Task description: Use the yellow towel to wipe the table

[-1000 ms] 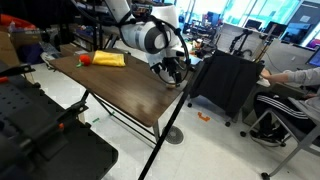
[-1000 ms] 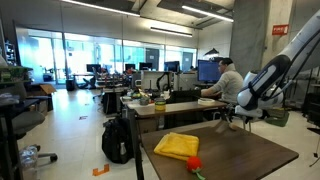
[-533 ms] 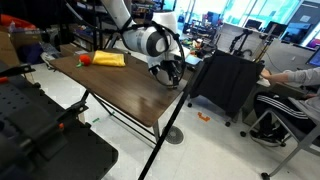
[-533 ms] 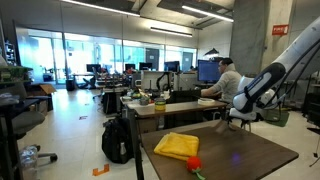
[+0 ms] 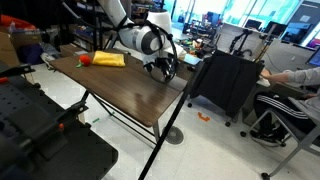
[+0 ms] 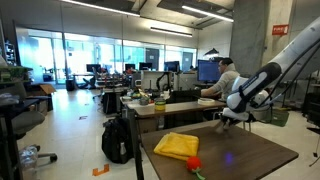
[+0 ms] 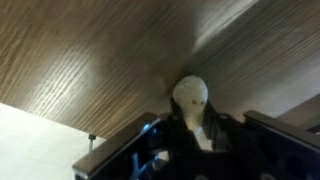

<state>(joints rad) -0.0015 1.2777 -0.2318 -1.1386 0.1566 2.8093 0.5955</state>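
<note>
The towel needs my gripper's fingers, so I should next carry the beige item across the table to the bare wood beside the red item [image 5: 91, 73] and release it.
The yellow towel [image 5: 110, 60] [image 6: 176, 146] lies flat at one end of the dark brown table [image 5: 128, 97] [image 6: 255, 155], with a small red item [image 5: 85, 61] [image 6: 193, 163] beside it. My gripper [image 5: 167, 70] [image 6: 236, 119] hangs low over the table's other end, well away from the towel. In the wrist view a small rounded beige item [image 7: 191, 96] sticks out from between the dark fingers, and my gripper [image 7: 203, 121] is shut on its narrow lower part above the wood grain.
A black fabric cart [image 5: 226, 80] stands just past the table edge near the gripper, and a seated person [image 5: 290, 85] [image 6: 222, 80] is beyond it. A tan desk with clutter [image 6: 165, 104] and a backpack [image 6: 117, 140] sit behind the table. Black equipment [image 5: 40, 135] fills the near corner.
The jaws have closed on the beige item. The gripper has shifted slightly along the table toward the towel end.
</note>
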